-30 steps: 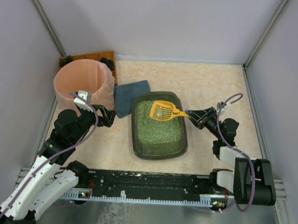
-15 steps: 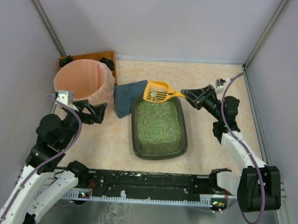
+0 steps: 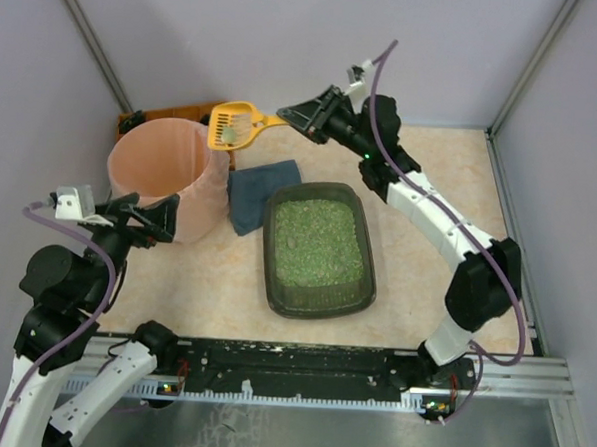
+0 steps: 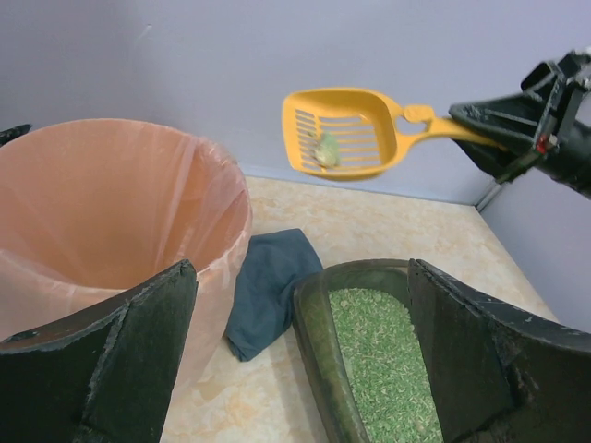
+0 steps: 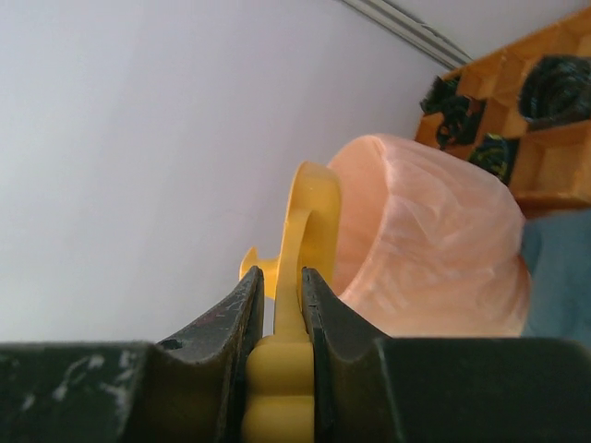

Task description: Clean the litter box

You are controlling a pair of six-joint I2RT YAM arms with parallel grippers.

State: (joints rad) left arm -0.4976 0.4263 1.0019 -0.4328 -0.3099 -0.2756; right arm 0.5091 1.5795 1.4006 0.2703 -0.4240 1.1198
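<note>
The scoop with a pale clump (image 4: 325, 148) needs to move toward the far rim of the pink bucket next in my right gripper. My right gripper then needs to tip the scoop over the bucket's opening.
The dark grey-green litter box (image 3: 272, 272) with green granules sits mid-table; it also shows in the left wrist view (image 4: 314, 341). My right gripper (image 3: 292, 115) is shut on the handle of a yellow slotted scoop (image 3: 234, 123), held in the air just right of the pink bucket's (image 3: 161, 171) far rim. A pale clump (image 4: 325, 148) lies in the scoop (image 4: 346, 134). In the right wrist view the scoop's handle (image 5: 282, 360) sits edge-on between the jaws. My left gripper (image 3: 149, 216) is open and empty, beside the bucket's near side.
A dark blue cloth (image 3: 262, 194) lies between bucket and litter box. An orange-brown compartment tray (image 3: 199, 113) stands behind the bucket in the far left corner. Grey walls enclose the table on three sides.
My right arm has lifted the scoop with the clump out of the litter box and carried it far left to the bucket. My left arm has drawn back and to the left.
</note>
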